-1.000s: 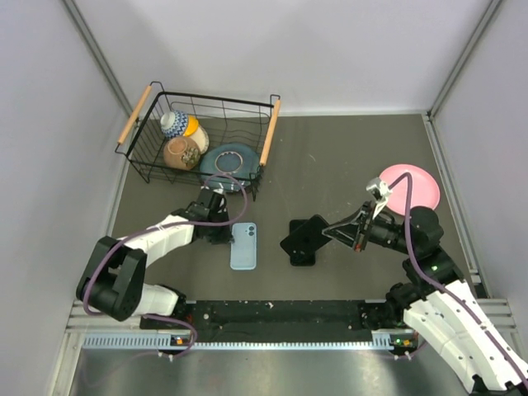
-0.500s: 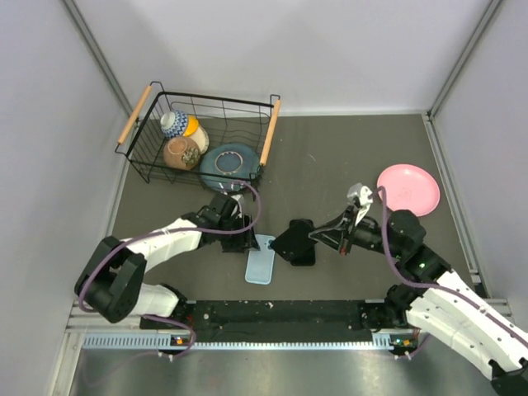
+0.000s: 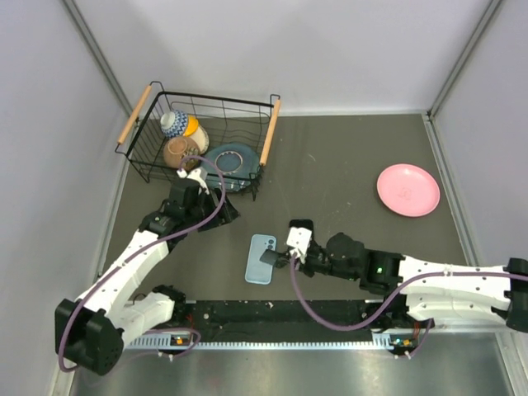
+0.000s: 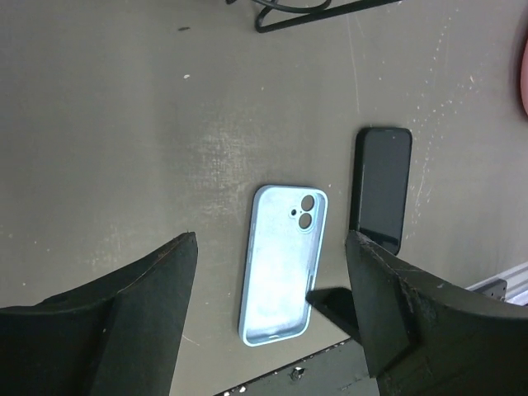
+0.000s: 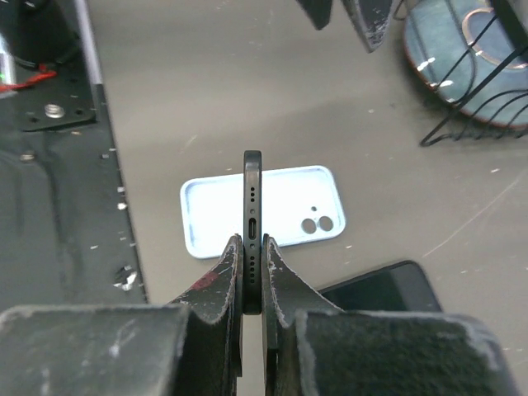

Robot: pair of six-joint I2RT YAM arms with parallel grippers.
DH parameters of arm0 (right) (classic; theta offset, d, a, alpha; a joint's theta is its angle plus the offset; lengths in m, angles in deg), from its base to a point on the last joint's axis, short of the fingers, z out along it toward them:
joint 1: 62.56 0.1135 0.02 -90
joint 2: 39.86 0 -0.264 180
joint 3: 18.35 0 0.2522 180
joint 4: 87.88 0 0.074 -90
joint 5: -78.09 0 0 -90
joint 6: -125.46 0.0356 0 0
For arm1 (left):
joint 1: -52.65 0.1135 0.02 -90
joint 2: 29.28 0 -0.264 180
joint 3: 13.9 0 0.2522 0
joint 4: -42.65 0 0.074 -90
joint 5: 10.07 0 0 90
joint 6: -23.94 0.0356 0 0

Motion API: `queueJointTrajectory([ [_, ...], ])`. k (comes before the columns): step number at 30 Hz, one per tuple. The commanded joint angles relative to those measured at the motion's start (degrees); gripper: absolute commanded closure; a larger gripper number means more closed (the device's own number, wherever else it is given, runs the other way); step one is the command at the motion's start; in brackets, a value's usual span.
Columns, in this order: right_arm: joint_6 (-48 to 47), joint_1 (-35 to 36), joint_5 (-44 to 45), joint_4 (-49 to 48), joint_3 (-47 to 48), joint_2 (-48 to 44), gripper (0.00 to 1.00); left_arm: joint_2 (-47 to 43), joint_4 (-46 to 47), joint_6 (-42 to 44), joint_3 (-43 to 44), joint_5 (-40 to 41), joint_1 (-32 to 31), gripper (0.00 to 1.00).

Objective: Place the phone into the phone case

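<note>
My right gripper is holding the phone by its edge, and the open case (image 3: pixel 256 266) (image 5: pixel 217 213) is below, to its left in the top view. I should move the gripper down over the case and let go, so that the phone tips flat onto it.
The light blue phone case (image 3: pixel 256 266) lies open side up on the grey table, also clear in the left wrist view (image 4: pixel 280 276) and the right wrist view (image 5: pixel 289 202). My right gripper (image 3: pixel 277 258) (image 5: pixel 252 239) is shut on a black phone (image 5: pixel 252 206), held on edge with its charging port toward the camera, just above the case's right side. A second black phone (image 3: pixel 299 226) (image 4: pixel 382 186) (image 5: pixel 379 290) lies flat to the right of the case. My left gripper (image 3: pixel 224 211) (image 4: pixel 271 239) is open and empty, raised up-left of the case near the basket.
A black wire basket (image 3: pixel 268 132) with wooden handles stands at the back left, holding bowls and a blue plate (image 3: pixel 229 161). A pink plate (image 3: pixel 407 190) lies at the right. A black rail (image 3: pixel 280 315) runs along the near edge just below the case.
The left gripper opened, let go of the case and drew back up-left toward the basket. The right arm swung low and left, carrying the black phone over the case's right side.
</note>
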State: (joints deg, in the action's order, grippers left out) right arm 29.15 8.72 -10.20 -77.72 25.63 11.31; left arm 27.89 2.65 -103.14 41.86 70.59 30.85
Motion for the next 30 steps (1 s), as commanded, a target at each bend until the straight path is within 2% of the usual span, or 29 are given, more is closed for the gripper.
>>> queueJointTrajectory([
  [1,-10.2,3.8,13.2,-12.2,3.6,3.1,1.0,-0.6,-2.6,1.7,0.5,-2.0,1.7,0.23],
  [6,-13.5,5.0,11.6,-20.5,1.3,5.6,1.0,0.3,-2.1,1.5,-1.0,-4.0,2.1,0.24],
  [16,-15.8,5.6,11.4,-21.8,1.5,10.6,1.0,-0.2,-1.4,1.6,-3.0,-3.4,2.4,0.24],
  [27,-20.8,8.3,13.7,-23.9,1.1,16.4,1.0,0.8,0.0,3.0,-3.7,-8.1,2.4,0.27],
  [30,-23.1,10.2,16.8,-23.4,1.9,19.3,1.0,1.6,0.3,3.0,-4.0,-9.7,2.4,0.28],
])
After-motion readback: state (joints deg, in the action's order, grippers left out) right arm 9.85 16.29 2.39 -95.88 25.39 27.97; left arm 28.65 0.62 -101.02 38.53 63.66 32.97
